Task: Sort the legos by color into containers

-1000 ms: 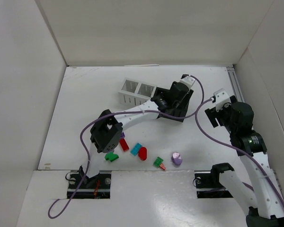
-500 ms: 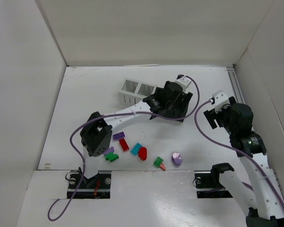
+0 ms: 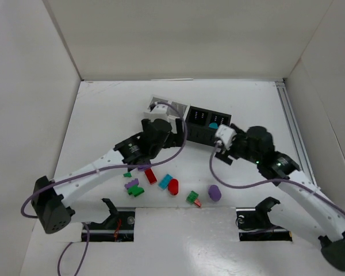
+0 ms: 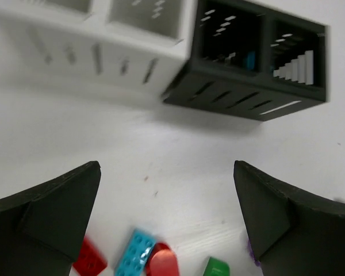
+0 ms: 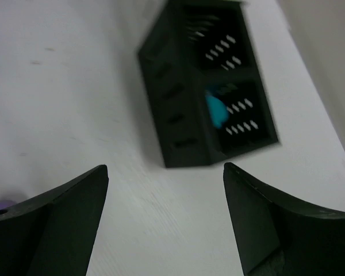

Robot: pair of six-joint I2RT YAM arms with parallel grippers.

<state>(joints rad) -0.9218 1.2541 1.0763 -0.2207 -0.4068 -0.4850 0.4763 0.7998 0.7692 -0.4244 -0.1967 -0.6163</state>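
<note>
I should next move my right gripper back toward my base, to the left in the top view and down onto the teal brick (image 3: 165, 181), which lies loose below it.
The containers stand in a row at the back: two white cups (image 3: 168, 108) (image 4: 138, 14) and two black cups (image 3: 208, 119) (image 4: 250, 54) (image 5: 204, 86). A teal piece (image 3: 214, 123) (image 5: 217, 110) lies in the end black cup. Loose legos lie in front: a red brick (image 3: 150, 176), a teal brick (image 3: 165, 181) (image 4: 135, 257), a red oval (image 3: 173, 186) (image 4: 163, 263), green pieces (image 3: 192, 197), a purple oval (image 3: 214, 192), and purple and green pieces (image 3: 133, 187). My left gripper (image 3: 149, 144) (image 4: 165, 172) hangs open and empty between the cups and the legos. My right gripper (image 3: 225, 150) (image 5: 165, 169) is open and empty just in front of the black cups.
White walls box in the table on the left, back and right. A metal rail (image 3: 288, 109) runs along the right edge. Purple cables (image 3: 178, 144) loop over both arms. The arm bases (image 3: 112, 218) sit at the near edge.
My left arm has pulled back from over the black cups toward the near left, and its jaws have opened wide. My right arm has swung in from the right to the front of the black cups.
</note>
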